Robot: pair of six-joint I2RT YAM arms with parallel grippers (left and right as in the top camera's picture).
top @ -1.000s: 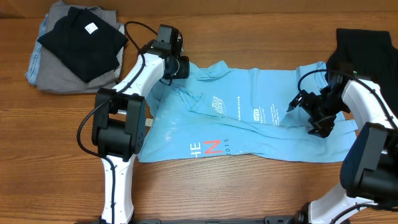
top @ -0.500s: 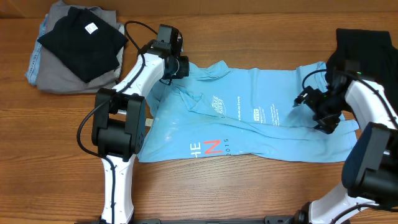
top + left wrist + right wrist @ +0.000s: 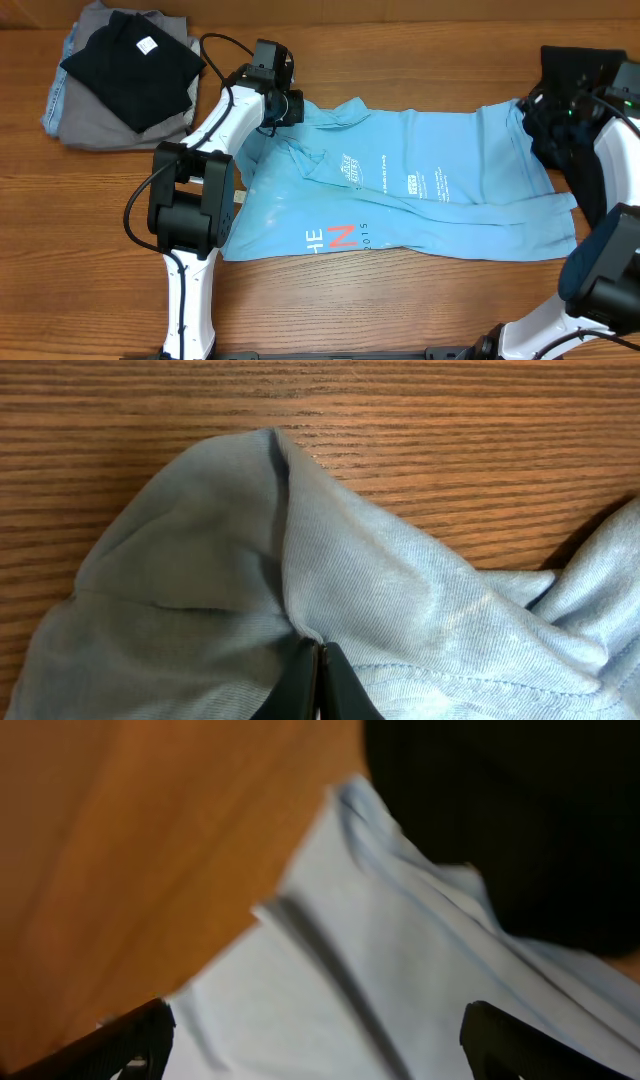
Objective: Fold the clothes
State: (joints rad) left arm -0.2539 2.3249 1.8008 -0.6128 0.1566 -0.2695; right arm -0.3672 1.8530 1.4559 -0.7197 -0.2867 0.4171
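Note:
The right gripper lowers and moves outward next onto the shirt's far corner [image 3: 514, 107] [image 3: 356, 812] beside the black garment, since that corner is still beyond my open fingers.
The light-blue T-shirt [image 3: 420, 190] lies spread over the middle of the wooden table, with small white lettering and red and white letters showing. My left gripper [image 3: 289, 107] is at its far left corner, jaws pressed together on a raised fold of the shirt [image 3: 300, 560]; the left gripper [image 3: 318, 652] pinches the cloth just above the table. My right gripper [image 3: 548, 132] hovers over the shirt's far right corner. In the right wrist view the right gripper [image 3: 325, 1045] is wide open and empty above the blue cloth [image 3: 340, 980].
A pile of grey and black clothes [image 3: 120, 70] lies at the far left. A black garment [image 3: 585, 65] lies at the far right corner, touching the shirt's edge, and also shows in the right wrist view [image 3: 500, 810]. Bare wood [image 3: 380, 300] runs along the front.
My right gripper has moved from over the shirt's right middle back and to the right, to the shirt's far right corner by the black garment. The left gripper has not moved.

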